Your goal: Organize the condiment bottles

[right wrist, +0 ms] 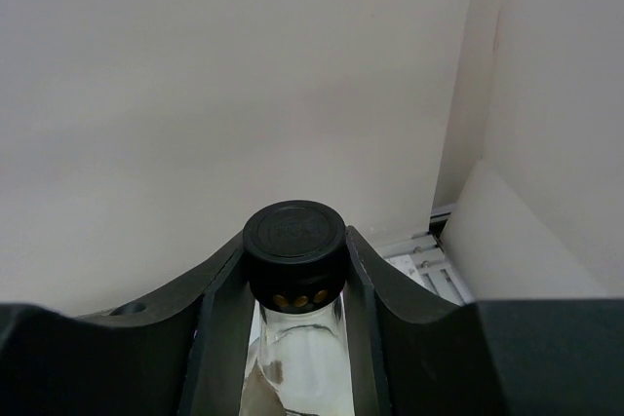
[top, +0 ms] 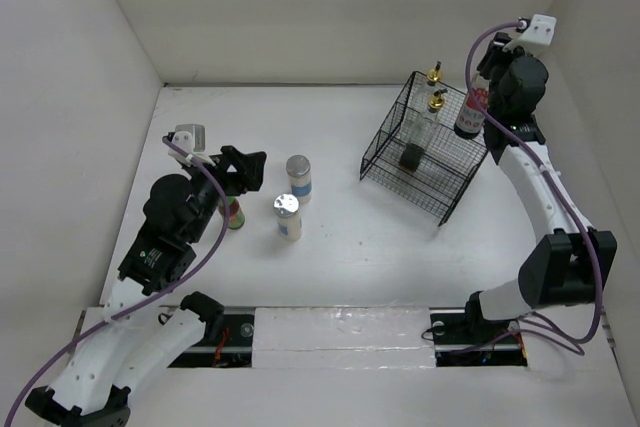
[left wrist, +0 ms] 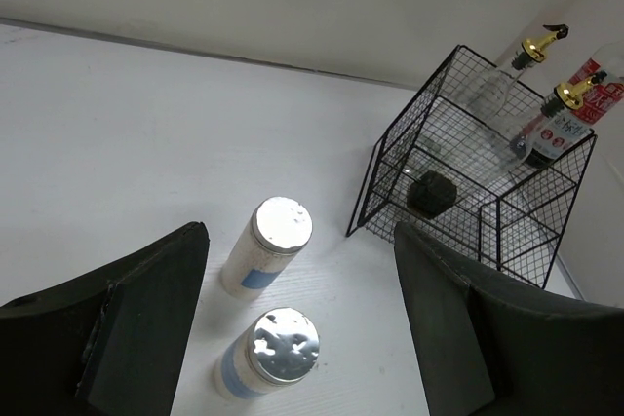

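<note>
My right gripper lowers the red-labelled bottle onto the basket's bottom beside the clear bottles next and releases the bottle's black cap, since that spot lies below my gripper.
My right gripper (top: 482,97) is shut on the black cap of the red-labelled bottle (top: 470,115), holding it upright at the far right corner of the black wire basket (top: 400,162). In the right wrist view my fingers (right wrist: 219,284) clamp the sides of the cap of this bottle (right wrist: 292,362). Two clear bottles with gold pourers (top: 434,77) (top: 437,104) stand in the basket. Two silver-lidded jars (top: 298,177) (top: 288,215) stand on the table. My left gripper (top: 243,169) is open and empty, left of them. The small green-capped bottle (top: 234,213) stands partly hidden under my left arm.
Dark liquid fills the bottom of one clear bottle in the basket. In the left wrist view the two jars (left wrist: 281,226) (left wrist: 280,345) sit between my open fingers, with the basket (left wrist: 385,177) beyond. White walls enclose the table on three sides.
</note>
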Tool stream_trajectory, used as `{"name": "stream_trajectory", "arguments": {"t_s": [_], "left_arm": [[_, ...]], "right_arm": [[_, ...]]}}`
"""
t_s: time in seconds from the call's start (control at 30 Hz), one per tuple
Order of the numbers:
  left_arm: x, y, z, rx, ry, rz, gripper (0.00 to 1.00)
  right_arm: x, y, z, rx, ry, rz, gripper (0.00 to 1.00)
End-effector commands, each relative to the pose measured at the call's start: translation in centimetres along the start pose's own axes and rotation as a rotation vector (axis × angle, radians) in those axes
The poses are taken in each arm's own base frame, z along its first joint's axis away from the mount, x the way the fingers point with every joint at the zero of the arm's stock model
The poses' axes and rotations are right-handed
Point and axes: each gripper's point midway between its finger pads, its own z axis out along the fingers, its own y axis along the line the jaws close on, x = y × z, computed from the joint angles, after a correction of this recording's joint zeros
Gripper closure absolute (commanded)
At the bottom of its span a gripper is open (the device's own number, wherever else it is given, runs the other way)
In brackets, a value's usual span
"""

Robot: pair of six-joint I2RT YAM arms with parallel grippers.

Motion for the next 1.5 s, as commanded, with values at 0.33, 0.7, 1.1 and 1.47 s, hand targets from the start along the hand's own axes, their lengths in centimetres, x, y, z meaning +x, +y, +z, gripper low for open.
{"name": "stream_trajectory", "arguments": {"t_s": [0.33, 0.7, 1.1, 1.47], "left_arm": [[-0.6, -0.5, 0.5, 0.023, -0.026, 0.007, 0.27], [-0.7, -0.9, 0.5, 0.045, -0.026, 0.006, 0.27], [-0.7, -0.9, 0.5, 0.045, -0.026, 0.006, 0.26], [-1.5, 0.2, 0.1, -0.018, -0.067, -0.008, 0.26]], "right_arm": [[0.6, -0.6, -2.9, -0.009, -0.08, 0.128, 0.82], [4.1, -0.6, -5.8, -0.009, -0.028, 0.153, 0.79], [3.0, -0.1, -6.8, -0.046, 0.011, 0.176, 0.33], [-3.5, 3.8, -9.5, -0.233, 0.002, 0.204, 0.36]]}}
